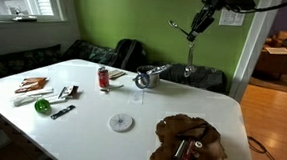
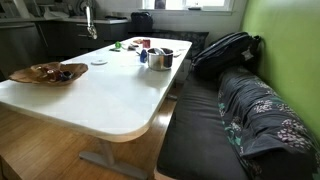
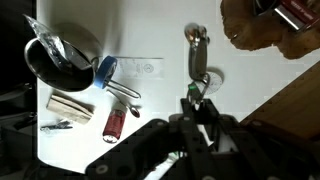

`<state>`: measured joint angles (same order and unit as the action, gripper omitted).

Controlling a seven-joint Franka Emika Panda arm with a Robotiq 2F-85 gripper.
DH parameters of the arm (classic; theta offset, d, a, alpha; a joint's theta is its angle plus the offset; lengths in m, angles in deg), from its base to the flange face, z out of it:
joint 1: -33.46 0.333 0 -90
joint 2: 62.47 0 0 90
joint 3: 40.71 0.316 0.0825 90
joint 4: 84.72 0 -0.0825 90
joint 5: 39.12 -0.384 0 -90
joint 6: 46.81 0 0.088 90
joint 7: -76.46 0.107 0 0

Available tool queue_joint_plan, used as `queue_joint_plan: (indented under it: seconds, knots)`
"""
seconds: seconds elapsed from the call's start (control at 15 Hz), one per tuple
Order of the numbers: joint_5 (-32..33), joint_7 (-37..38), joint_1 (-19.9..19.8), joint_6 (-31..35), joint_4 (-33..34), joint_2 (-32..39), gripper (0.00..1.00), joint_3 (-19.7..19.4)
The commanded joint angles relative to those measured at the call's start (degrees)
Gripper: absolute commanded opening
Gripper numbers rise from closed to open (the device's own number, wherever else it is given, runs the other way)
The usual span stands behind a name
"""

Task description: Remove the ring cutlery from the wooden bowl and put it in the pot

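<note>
The ring cutlery (image 1: 190,63) hangs high away from the pot, so my gripper will next move across toward the silver pot, then down over the pot's opening (image 1: 150,71) to let it go.
The wooden bowl (image 1: 192,143) sits at the table's near corner and still holds a few items; it also shows in the other exterior view (image 2: 45,72) and in the wrist view's top right (image 3: 268,25). The silver pot (image 1: 149,78) with its long handle stands mid-table (image 2: 160,58), and lies at the top left of the wrist view (image 3: 55,55). My gripper (image 1: 193,35) hangs high above the table between bowl and pot, shut on the metal ring cutlery (image 1: 190,63) (image 3: 197,60), which dangles below the fingers. The gripper (image 3: 197,100) is at the bottom of the wrist view.
A red can (image 1: 104,78) stands beside the pot. A white disc (image 1: 121,122), a green object (image 1: 44,106), wooden pieces (image 1: 33,84) and small utensils lie on the white table (image 1: 90,137). A dark bench with bags (image 2: 225,50) runs along one side.
</note>
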<state>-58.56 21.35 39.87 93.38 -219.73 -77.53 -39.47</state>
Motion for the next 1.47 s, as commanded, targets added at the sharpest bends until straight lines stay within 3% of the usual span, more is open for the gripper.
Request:
queue_joint_plan:
  seconds: [0.0,0.07,0.33,0.53,0.73,0.93,1.13,1.4]
  knots:
    - [0.62,0.57,1.29,-0.02,0.07,0.05,0.16,-1.12]
    - [0.62,0.59,1.32,-0.02,0.09,0.05,0.04,-1.10]
    - [10.87,6.48,-0.40,22.16,7.23,15.14,0.04,1.27]
    - [25.02,14.36,-2.95,31.20,14.55,25.60,0.04,0.00]
    - [38.22,26.31,3.61,32.76,25.56,36.10,0.04,-10.48]
    - [40.29,33.08,8.69,30.04,36.24,45.52,0.04,-17.61]
    - [38.07,34.81,10.72,27.14,46.20,54.32,0.04,-19.47]
    - [36.77,36.12,10.68,21.66,59.36,63.59,0.04,-18.77]
